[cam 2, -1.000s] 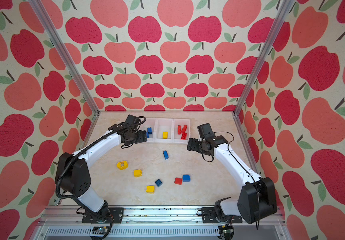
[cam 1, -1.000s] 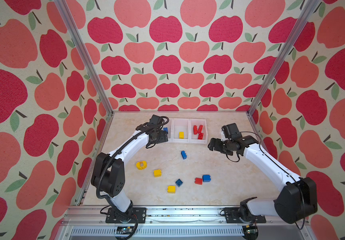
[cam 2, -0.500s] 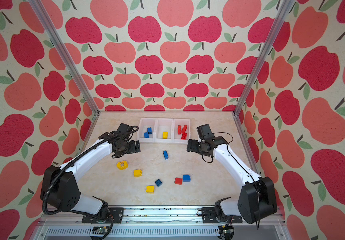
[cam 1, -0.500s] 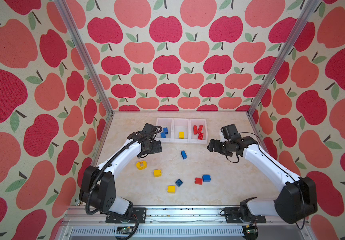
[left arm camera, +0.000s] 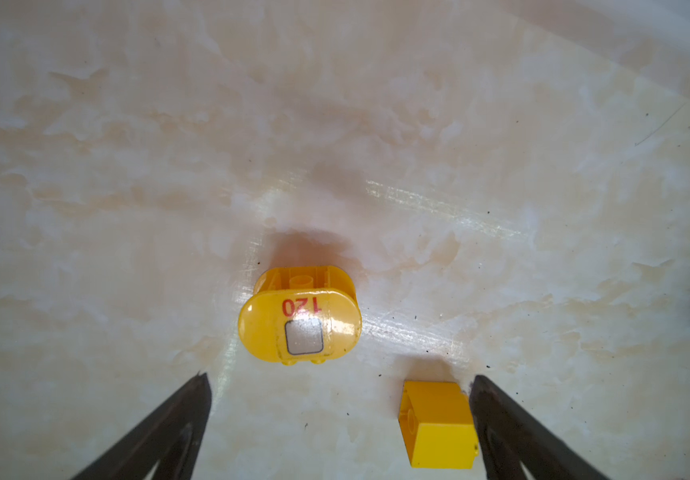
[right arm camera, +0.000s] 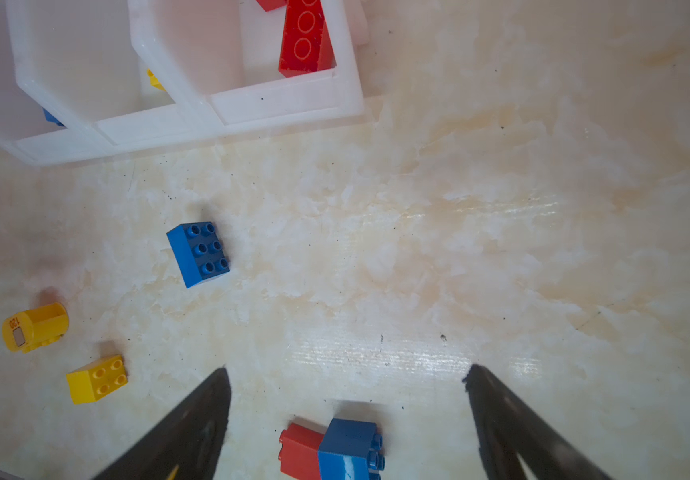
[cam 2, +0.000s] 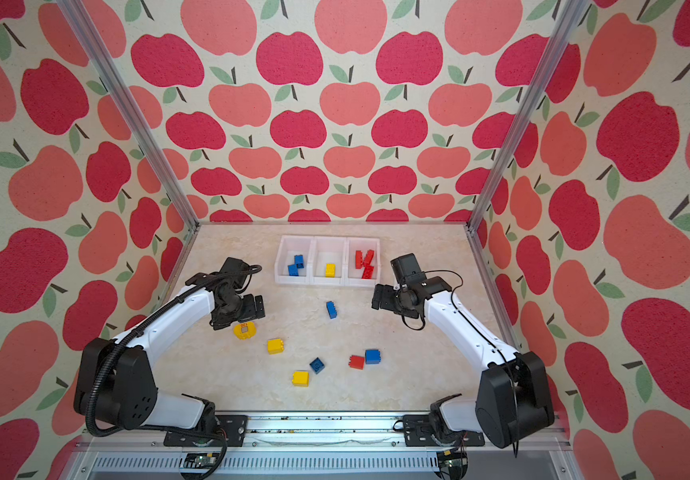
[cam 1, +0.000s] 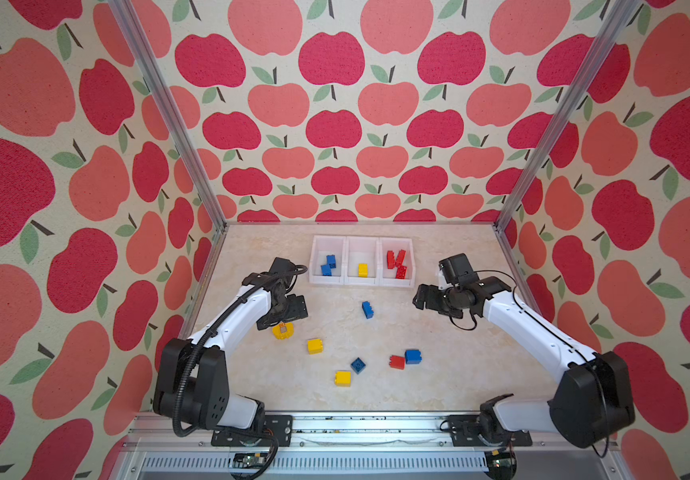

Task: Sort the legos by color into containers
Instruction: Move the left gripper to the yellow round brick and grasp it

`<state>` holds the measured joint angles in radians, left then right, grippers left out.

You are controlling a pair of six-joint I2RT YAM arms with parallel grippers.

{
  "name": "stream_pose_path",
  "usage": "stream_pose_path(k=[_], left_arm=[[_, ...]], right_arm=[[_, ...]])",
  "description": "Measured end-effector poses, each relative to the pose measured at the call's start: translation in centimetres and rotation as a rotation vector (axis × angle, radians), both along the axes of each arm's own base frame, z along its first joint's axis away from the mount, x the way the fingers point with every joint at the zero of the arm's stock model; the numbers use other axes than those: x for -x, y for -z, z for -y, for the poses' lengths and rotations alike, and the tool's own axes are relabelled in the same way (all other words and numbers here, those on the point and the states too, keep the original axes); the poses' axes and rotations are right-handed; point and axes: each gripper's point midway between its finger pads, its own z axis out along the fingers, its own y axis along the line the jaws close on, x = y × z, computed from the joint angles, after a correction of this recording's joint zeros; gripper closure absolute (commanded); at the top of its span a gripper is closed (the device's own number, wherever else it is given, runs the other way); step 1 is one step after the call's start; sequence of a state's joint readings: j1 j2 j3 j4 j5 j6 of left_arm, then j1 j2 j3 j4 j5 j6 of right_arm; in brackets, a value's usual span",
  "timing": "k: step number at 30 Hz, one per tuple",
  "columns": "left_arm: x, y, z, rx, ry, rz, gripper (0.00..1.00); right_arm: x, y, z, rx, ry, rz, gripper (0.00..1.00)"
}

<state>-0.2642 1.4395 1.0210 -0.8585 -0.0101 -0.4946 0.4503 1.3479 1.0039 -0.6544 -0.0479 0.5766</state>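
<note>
The left gripper will next go down with its open fingers around the rounded ends of the rounded yellow piece [cam 1: 282,330] [left arm camera: 299,320] below it, stay clear of the yellow brick nearby, and close.
The containers [cam 1: 361,283], three joined white bins, stand at the back. The left bin holds blue legos [cam 1: 328,265], the middle one a yellow brick [cam 1: 362,270], the right one red bricks [cam 1: 397,264]. My left gripper [left arm camera: 339,378] hangs open and empty just above the rounded yellow piece [left arm camera: 299,320] with its grey square. A yellow brick [left arm camera: 439,424] lies beside one fingertip. My right gripper [right arm camera: 345,372] is open and empty over the floor, with a red brick [right arm camera: 299,451] and a blue brick [right arm camera: 349,449] touching each other below it.
Loose on the marble floor lie a long blue brick [cam 1: 367,309], a yellow brick [cam 1: 314,345], a small blue brick [cam 1: 358,365] and another yellow brick [cam 1: 342,378]. Metal posts and apple-print walls close in the floor on three sides.
My left arm has pulled back from the blue bin to just above the rounded yellow piece, and its jaws have spread a little wider. The right arm has barely moved.
</note>
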Motion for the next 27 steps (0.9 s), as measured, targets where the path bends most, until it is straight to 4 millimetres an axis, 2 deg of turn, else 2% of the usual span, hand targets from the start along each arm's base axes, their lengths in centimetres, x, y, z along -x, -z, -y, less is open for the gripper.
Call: stream_pose_path(k=[15, 27], left_arm=[[0.6, 2.7, -0.4, 0.004, -0.001, -0.076, 0.01], [0.9, 4.6, -0.9, -0.023, -0.013, -0.117, 0.00]], right_arm=[[1.5, 1.1, -1.1, -0.068, -0.040, -0.027, 0.09], [2.1, 0.9, -2.2, -0.121, -0.078, -0.024, 0.09]])
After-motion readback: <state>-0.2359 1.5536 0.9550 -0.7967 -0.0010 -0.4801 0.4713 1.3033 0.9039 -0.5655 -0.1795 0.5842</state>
